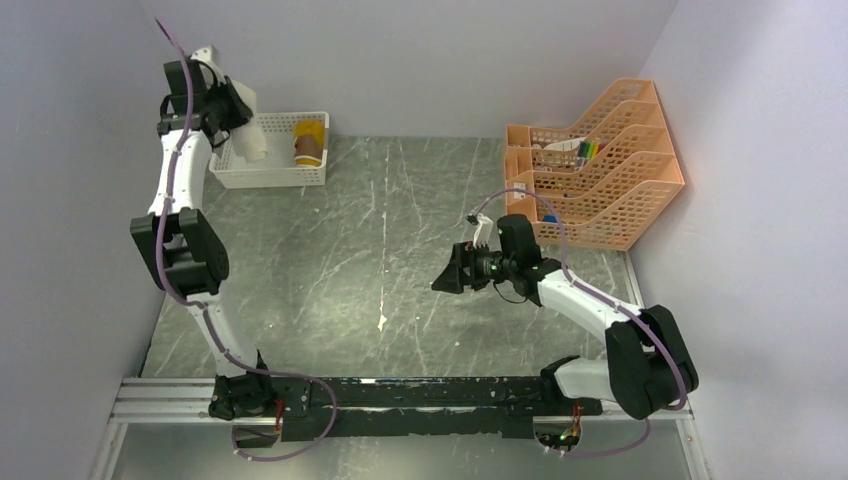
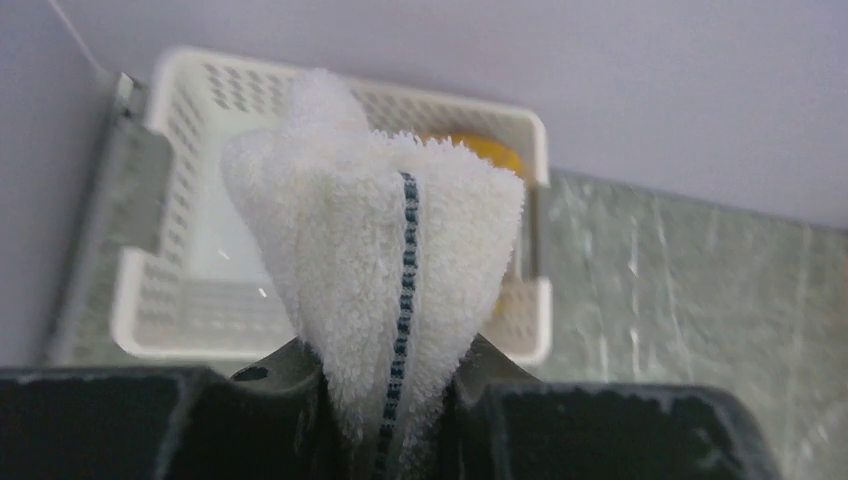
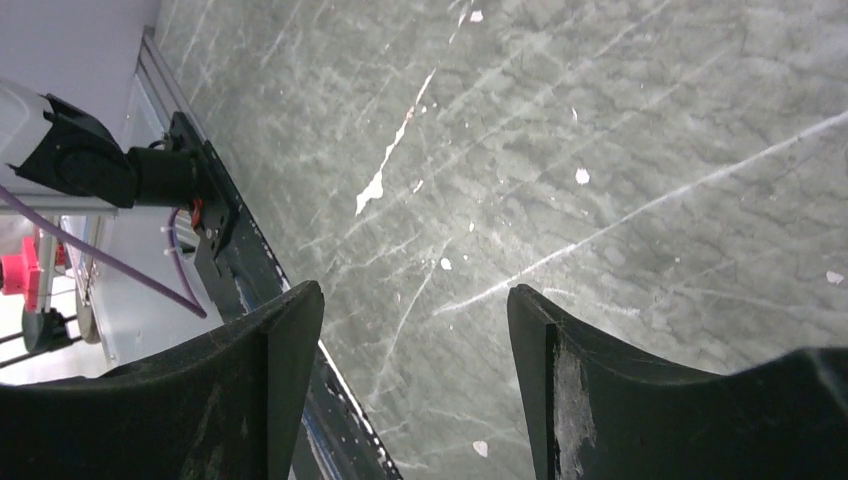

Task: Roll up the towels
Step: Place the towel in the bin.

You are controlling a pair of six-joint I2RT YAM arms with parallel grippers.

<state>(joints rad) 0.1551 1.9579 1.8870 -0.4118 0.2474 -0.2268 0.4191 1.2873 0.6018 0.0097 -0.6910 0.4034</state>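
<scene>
The robot's left gripper needs to go down and to its right in the top view, as the free bottom of the basket by the mustard-yellow towel lies that way.
My left gripper [image 1: 243, 128] is shut on the cream towel [image 2: 370, 250], a fluffy bunched cloth with a dark dotted stripe, and holds it up over the white lattice basket [image 2: 150, 310]. From above the cream towel [image 1: 252, 143] hangs at the basket's left end. The mustard-yellow towel [image 1: 309, 142] lies rolled inside the basket [image 1: 270, 178]; a sliver of it [image 2: 485, 150] shows behind the cream towel. My right gripper [image 1: 440, 282] is open and empty above the middle of the table, its fingers [image 3: 285, 350] spread wide.
An orange lattice file organiser [image 1: 600, 170] stands at the back right with small items in it. The grey marbled table [image 1: 380, 250] is walled in at the back and both sides. A black rail [image 1: 420, 395] runs along the near edge.
</scene>
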